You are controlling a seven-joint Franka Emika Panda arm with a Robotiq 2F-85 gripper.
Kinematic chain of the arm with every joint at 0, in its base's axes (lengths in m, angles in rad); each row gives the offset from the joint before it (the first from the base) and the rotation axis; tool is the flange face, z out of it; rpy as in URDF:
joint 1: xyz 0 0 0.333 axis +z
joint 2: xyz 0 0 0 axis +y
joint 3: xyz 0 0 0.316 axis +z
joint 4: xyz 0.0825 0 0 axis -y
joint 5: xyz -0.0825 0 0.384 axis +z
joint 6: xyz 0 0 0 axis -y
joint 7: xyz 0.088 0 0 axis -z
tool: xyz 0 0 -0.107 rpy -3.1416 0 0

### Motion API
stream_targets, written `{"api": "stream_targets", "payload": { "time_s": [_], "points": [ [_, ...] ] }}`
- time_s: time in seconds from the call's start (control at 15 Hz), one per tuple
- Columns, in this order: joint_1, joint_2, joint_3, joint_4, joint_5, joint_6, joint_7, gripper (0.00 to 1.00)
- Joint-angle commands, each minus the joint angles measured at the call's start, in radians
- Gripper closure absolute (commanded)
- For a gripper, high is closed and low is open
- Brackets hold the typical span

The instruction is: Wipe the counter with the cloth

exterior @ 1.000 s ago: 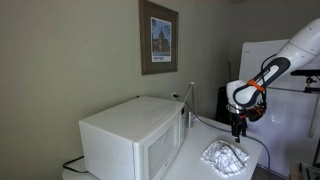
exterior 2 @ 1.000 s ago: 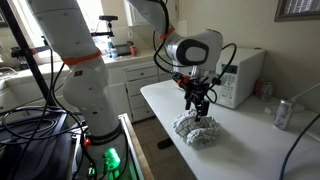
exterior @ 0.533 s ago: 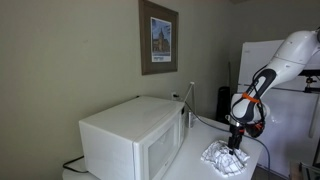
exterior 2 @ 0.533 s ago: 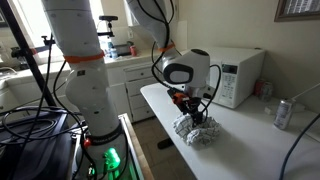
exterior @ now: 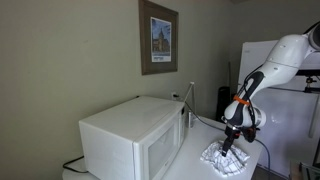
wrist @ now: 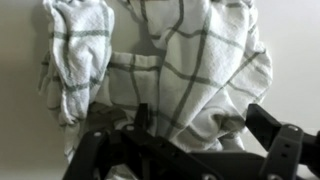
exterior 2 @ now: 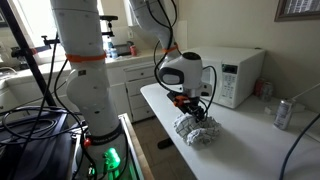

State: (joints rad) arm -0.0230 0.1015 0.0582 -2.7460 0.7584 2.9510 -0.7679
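Note:
I need to lower my gripper a little further into the crumpled cloth next and close its fingers on that fold [exterior: 226, 152] [wrist: 198, 110] between them.
A white cloth with a grey check [wrist: 170, 60] lies crumpled on the white counter [exterior 2: 255, 145]. It shows in both exterior views [exterior: 222, 158] [exterior 2: 198, 131]. My gripper [wrist: 182, 130] points straight down and is low over the cloth, also seen in both exterior views [exterior: 230, 146] [exterior 2: 194, 114]. In the wrist view its two fingers stand wide apart, with a fold of the cloth between them. The jaws are open and the fingertips are at the cloth's top surface.
A white microwave [exterior: 130, 138] [exterior 2: 240, 75] stands on the counter behind the cloth. A drinks can [exterior 2: 282, 113] stands further along the counter. A white fridge [exterior: 292, 115] is beyond the counter's end. Cables run over the counter's edge.
The gripper has come down from above the cloth until its fingers reach it. The cloth has not visibly moved.

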Motion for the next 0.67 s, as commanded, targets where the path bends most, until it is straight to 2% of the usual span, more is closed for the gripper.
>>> {"api": "stream_targets", "payload": {
  "time_s": [0.0,0.07,0.13,0.2,0.33,0.6],
  "points": [
    [0.002,0.095,0.03,0.025,0.055,0.161,-0.053,0.01],
    [0.001,0.113,0.038,0.025,0.054,0.213,-0.054,0.25],
    [-0.004,0.127,0.048,0.029,0.052,0.241,-0.047,0.26],
    [-0.008,0.142,0.058,0.031,0.046,0.268,-0.038,0.31],
    [-0.014,0.168,0.068,0.034,0.034,0.277,-0.021,0.48],
    [0.012,0.175,0.057,0.012,0.033,0.269,0.005,0.77]
  ]
}}
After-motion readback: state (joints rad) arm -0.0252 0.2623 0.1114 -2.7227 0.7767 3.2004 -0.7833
